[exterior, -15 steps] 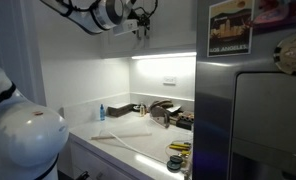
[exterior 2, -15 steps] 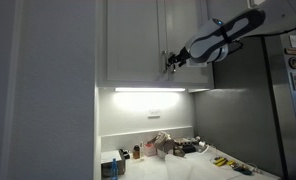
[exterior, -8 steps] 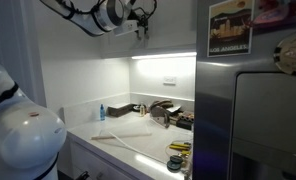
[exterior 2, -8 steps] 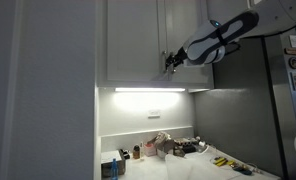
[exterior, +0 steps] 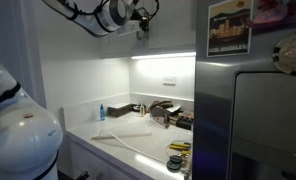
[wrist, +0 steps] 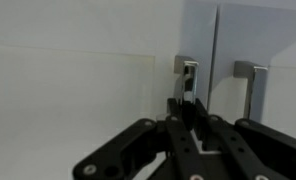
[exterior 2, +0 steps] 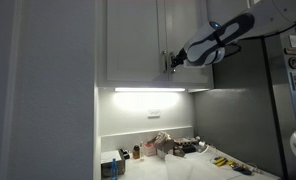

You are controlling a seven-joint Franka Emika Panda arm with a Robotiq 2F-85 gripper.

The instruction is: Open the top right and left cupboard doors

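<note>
I will pull my gripper back next, swing the door toward the fridge and then release its handle. The door is still closed and my fingers are around its bar handle (wrist: 189, 72).
Two white cupboard doors hang above the counter, the left one (exterior 2: 133, 40) and the right one (exterior 2: 185, 30); both look closed. In the wrist view a dark seam runs between two door panels, with a metal bar handle (wrist: 189, 72) on one side of it and a second handle (wrist: 250, 82) on the other. My gripper (wrist: 188, 102) is shut on the first handle, its black fingers pinching the bar. In both exterior views the gripper (exterior 2: 171, 60) (exterior: 140, 25) is pressed to the lower edge of the doors, near the seam.
A lit strip light (exterior 2: 148, 90) runs under the cupboards. The counter (exterior: 128, 135) below holds a blue bottle (exterior: 101, 111), tools and other clutter (exterior 2: 178, 147). A stainless-steel fridge (exterior: 253, 120) stands beside it.
The jaws have gone from open to shut around the door handle. The arm has hardly moved, and the doors have not shifted.
</note>
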